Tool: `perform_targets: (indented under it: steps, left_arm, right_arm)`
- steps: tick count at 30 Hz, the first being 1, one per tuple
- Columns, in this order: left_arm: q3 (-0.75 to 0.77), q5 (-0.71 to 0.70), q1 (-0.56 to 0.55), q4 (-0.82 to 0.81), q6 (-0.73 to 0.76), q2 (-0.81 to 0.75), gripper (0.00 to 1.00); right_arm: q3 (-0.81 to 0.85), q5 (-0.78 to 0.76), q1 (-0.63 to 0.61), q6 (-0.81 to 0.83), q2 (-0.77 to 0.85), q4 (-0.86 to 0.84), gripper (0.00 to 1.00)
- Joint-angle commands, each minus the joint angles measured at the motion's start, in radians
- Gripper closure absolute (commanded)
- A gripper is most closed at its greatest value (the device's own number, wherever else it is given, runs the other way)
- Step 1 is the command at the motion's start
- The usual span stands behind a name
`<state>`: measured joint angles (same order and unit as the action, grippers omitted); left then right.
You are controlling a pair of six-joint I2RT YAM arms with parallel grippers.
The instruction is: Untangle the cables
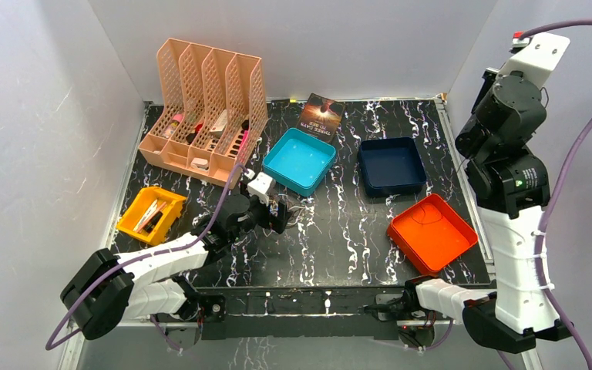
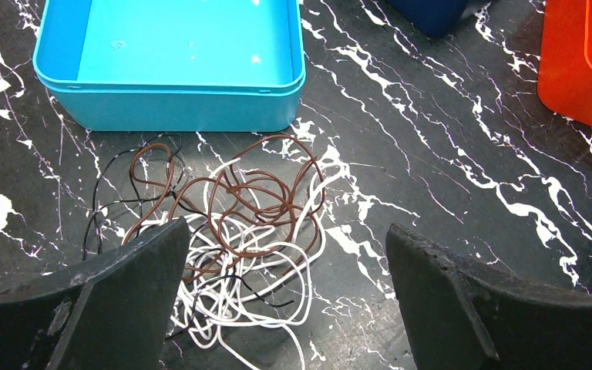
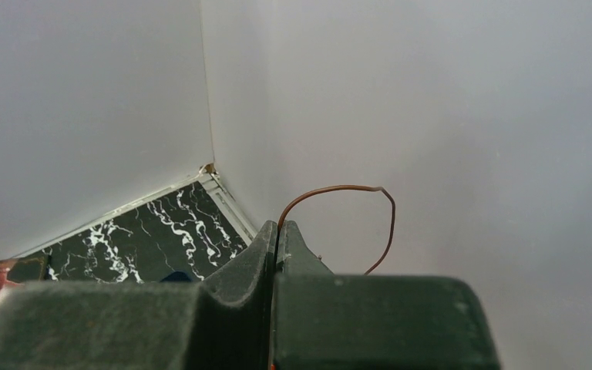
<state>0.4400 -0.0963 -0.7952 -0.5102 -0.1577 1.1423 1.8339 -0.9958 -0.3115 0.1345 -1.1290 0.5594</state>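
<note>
My right gripper tilts downward and lowers over the orange tray next to release the brown cable, because the brown cable is held high by the wall.
The cables (image 2: 231, 231) lie in one loose tangle of brown, white and thin black cords on the marbled table, just in front of the teal tray (image 2: 169, 100). My left gripper (image 2: 287, 228) hovers over them, open wide, with nothing between its fingers. Its left finger (image 2: 123, 301) hides the tangle's near-left edge. From above, the tangle (image 1: 294, 213) shows just past the left gripper (image 1: 280, 212). The right arm (image 1: 509, 116) is raised high at the right wall. My right gripper (image 3: 279, 225) is shut on a brown cable (image 3: 339, 187) that arcs from its tips.
A navy tray (image 1: 391, 166) and an orange tray (image 1: 432, 231) with a thin dark loop in it sit to the right. A pink file rack (image 1: 204, 108) and a yellow bin (image 1: 151, 214) stand at the left. A small book (image 1: 322, 116) lies at the back wall.
</note>
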Motion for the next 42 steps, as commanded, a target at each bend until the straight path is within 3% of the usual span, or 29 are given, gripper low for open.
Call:
perform_targets:
  steps: [1,12,21,29,34,42]
  left_arm:
    - [0.038,0.013,-0.002,0.003,0.002,-0.001,0.02]
    - [0.036,0.013,-0.002,-0.004,-0.006,0.001,0.02]
    - [0.050,-0.012,-0.002,0.000,-0.011,-0.012,0.02]
    - [0.063,-0.011,-0.002,0.005,-0.015,0.004,0.02]
    - [0.072,-0.012,-0.002,0.011,-0.019,0.004,0.02]
    - [0.202,-0.044,-0.003,0.233,-0.026,-0.014,0.02]
  right_arm:
    - [-0.015,0.009,0.000,-0.035,0.008,-0.012,0.97]
    - [-0.085,0.061,0.000,-0.102,0.049,0.009,0.95]
    - [-0.368,0.200,0.000,-0.285,0.136,0.091,0.90]
    - [-0.615,0.183,0.001,-0.475,0.250,0.080,0.91]
    - [-0.734,0.111,0.000,-0.500,0.292,0.009,0.92]
    - [-0.858,0.122,0.011,-0.572,0.228,-0.024,0.92]
